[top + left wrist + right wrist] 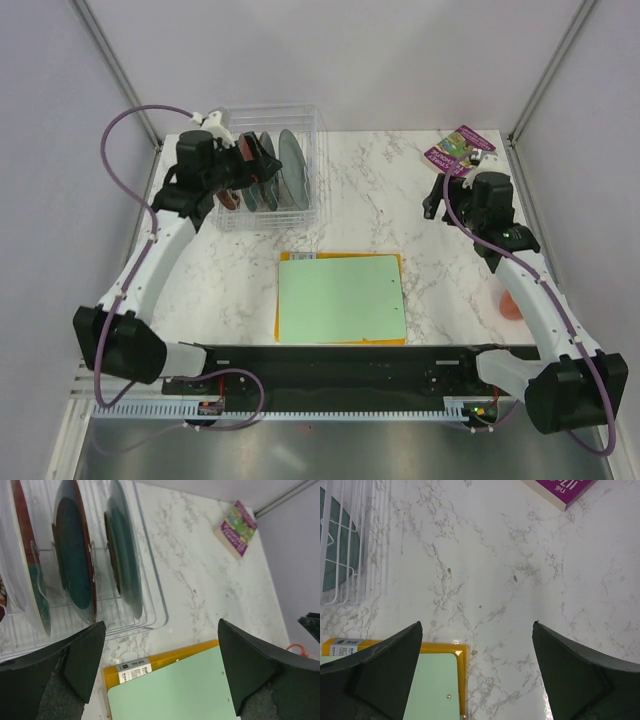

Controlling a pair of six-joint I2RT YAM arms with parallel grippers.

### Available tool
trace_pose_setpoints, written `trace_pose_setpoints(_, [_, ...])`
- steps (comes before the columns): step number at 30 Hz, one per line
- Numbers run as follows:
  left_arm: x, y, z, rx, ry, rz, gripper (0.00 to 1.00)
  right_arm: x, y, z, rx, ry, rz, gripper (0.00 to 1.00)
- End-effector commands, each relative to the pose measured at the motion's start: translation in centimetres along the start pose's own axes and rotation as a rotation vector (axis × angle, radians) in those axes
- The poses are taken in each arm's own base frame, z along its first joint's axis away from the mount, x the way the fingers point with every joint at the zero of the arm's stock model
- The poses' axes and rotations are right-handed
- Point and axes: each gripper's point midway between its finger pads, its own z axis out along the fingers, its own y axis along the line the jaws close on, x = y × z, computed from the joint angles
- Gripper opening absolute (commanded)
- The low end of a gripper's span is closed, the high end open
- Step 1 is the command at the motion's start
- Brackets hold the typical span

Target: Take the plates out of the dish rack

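Note:
My left gripper will move outward and tilt down onto the plate's upper rim, because the large grey-green plate stands last in the rack and its side is clear.
The white wire dish rack [300, 205] stands at the table's back left with plates upright in its slots. In the top view the large grey-green plate [291, 158] is rightmost and the dark teal plate [268, 172] is beside it. The red plates [244, 150] are partly hidden by my left gripper [236, 188], which hovers open and empty over the rack's left side. The left wrist view shows the grey-green plate [125, 555], the dark teal plate [74, 555], the red plate with teal pattern [31, 565] and the left gripper [160, 652]. My right gripper [432, 206] [476, 647] is open and empty above bare marble.
A green board [340, 298] lies on an orange board [286, 259] at the table's near middle. A purple book [459, 150] lies at the back right. An orange-red mug [510, 302] sits near the right edge under the right arm. Grey walls enclose the table.

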Motion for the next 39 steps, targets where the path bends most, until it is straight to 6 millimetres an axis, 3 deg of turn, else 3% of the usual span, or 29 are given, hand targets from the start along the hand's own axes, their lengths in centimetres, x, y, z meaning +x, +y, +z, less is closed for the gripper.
trace_pose_setpoints(1, [-2.0,-0.8,3.7,-0.084,-0.051,0.126,0.99,0.3,-0.2,1.3,0.009,0.009,-0.004,0.98])
trace_pose_setpoints(4, [-1.9,-0.8,6.6,-0.128,-0.045,0.16,0.96,1.1,-0.4,2.5,0.016,0.044,-0.014,0.98])
trace_pose_setpoints(8, [-2.0,-0.3,9.0,-0.236,-0.066,0.224,0.96,1.9,-0.7,3.3,0.022,0.071,-0.027,0.98])
trace_pose_setpoints(15, [-0.8,1.9,11.3,-0.405,-0.067,0.281,0.96,2.5,-0.9,3.8,0.026,0.091,-0.033,0.98])
trace_pose_setpoints(26, [1.2,4.5,15.5,-0.541,-0.04,0.328,0.83,2.5,-0.9,3.9,0.026,0.089,-0.041,0.98])
trace_pose_setpoints(28, [1.6,4.7,16.2,-0.549,-0.039,0.322,0.68,2.7,-0.9,4.0,0.025,0.094,-0.042,0.98])
trace_pose_setpoints(29, [1.6,4.7,16.3,-0.553,-0.042,0.323,0.54,2.7,-0.9,4.0,0.025,0.094,-0.042,0.98])
trace_pose_setpoints(30, [1.5,4.8,16.5,-0.559,-0.046,0.323,0.24,2.7,-0.9,4.1,0.025,0.096,-0.039,0.98])
trace_pose_setpoints(32, [1.7,4.9,16.9,-0.561,-0.04,0.335,0.02,2.9,-0.9,4.2,0.023,0.101,-0.039,0.98])
trace_pose_setpoints(38, [-0.3,3.7,16.2,-0.635,-0.11,0.393,0.02,3.3,-1.0,4.5,0.025,0.112,-0.036,0.98])
trace_pose_setpoints(39, [-1.5,2.9,15.9,-0.647,-0.137,0.426,0.02,3.5,-1.0,4.5,0.025,0.115,-0.039,0.98])
